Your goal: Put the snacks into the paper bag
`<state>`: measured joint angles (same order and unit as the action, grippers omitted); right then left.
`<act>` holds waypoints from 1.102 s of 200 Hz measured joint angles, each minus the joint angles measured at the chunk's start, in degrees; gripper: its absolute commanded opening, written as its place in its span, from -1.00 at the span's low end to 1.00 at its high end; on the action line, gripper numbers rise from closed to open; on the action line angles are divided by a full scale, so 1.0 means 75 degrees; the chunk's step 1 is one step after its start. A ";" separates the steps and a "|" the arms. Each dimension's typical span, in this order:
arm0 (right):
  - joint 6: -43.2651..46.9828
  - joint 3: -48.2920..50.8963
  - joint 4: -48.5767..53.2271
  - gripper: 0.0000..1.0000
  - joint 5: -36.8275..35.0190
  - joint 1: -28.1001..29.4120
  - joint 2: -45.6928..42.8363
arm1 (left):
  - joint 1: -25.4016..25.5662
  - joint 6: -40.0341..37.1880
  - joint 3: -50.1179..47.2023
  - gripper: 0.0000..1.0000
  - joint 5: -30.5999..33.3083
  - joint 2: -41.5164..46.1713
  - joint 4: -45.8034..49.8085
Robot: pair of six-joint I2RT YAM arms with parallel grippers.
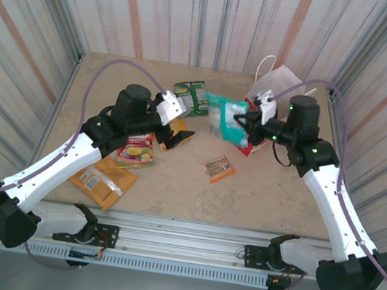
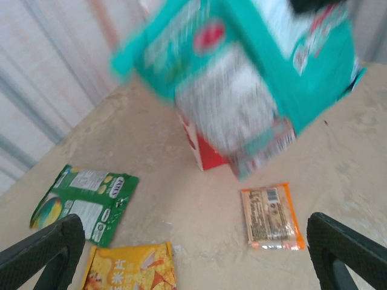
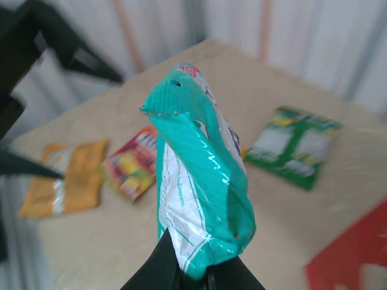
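Observation:
The robot's right gripper needs to carry the teal-green snack bag (image 1: pixel 221 116) outward next, over the red paper bag's open top (image 1: pixel 280 84), and let go of the snack bag's bottom edge.
My right gripper (image 1: pixel 245 124) (image 3: pixel 202 275) is shut on the bottom edge of a teal-green snack bag (image 1: pixel 221 116) (image 3: pixel 199 175), held in the air just left of the red paper bag (image 1: pixel 283 82) (image 2: pixel 208 156) (image 3: pixel 357 254). That bag shows blurred in the left wrist view (image 2: pixel 242 78). My left gripper (image 1: pixel 174 139) (image 2: pixel 193 254) is open, high over the table, with nothing between its fingers (image 2: pixel 42 254). Flat on the table lie a green bag (image 1: pixel 190 94) (image 2: pixel 84 202) (image 3: pixel 296 145), a yellow-orange bag (image 1: pixel 180 124) (image 2: pixel 130 269), a red and yellow-green candy bag (image 1: pixel 137 149) (image 3: pixel 130 163), a small orange-brown bar (image 1: pixel 219 169) (image 2: pixel 272 216) and an orange pouch (image 1: pixel 103 179) (image 3: pixel 66 175).
Striped curtain walls (image 1: pixel 199 13) close in the table on three sides. The metal rail (image 1: pixel 180 227) with both arm bases runs along the near edge. Bare tabletop (image 1: pixel 267 193) lies right of the bar.

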<state>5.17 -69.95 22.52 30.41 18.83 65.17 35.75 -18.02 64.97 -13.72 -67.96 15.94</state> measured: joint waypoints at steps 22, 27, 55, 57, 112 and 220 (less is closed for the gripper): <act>-0.0726 -0.0527 -0.0437 -1.00 -0.1317 -0.0117 -0.0137 | 0.0000 0.0522 0.0003 0.97 0.0493 -0.0105 -0.0178; -0.0918 -0.0685 -0.0460 -1.00 -0.1658 -0.0125 -0.0137 | 0.0000 0.0627 0.0009 0.97 0.0592 -0.0166 -0.0192; -0.1848 -0.1451 -0.0562 -1.00 -0.3614 -0.0221 -0.0026 | 0.0038 0.1070 0.0125 0.97 0.1070 -0.0621 -0.0166; -0.1883 -0.1480 -0.0577 -1.00 -0.3727 -0.0227 -0.0017 | 0.0041 0.1078 0.0131 0.97 0.1087 -0.0641 -0.0166; -0.3130 -0.1603 -0.0659 -1.00 -0.5132 -0.0901 0.1003 | 0.0201 0.1405 0.0396 0.93 0.1533 -0.1134 -0.0134; -0.3829 -0.1294 -0.0764 -0.22 -0.4858 -0.0965 0.1848 | 0.0201 0.1865 0.0405 0.86 0.1434 -0.1399 -0.0195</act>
<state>-23.55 -79.66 16.80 -6.02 11.60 79.02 37.26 -4.03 68.01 -2.96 -78.46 14.48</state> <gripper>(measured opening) 0.355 0.937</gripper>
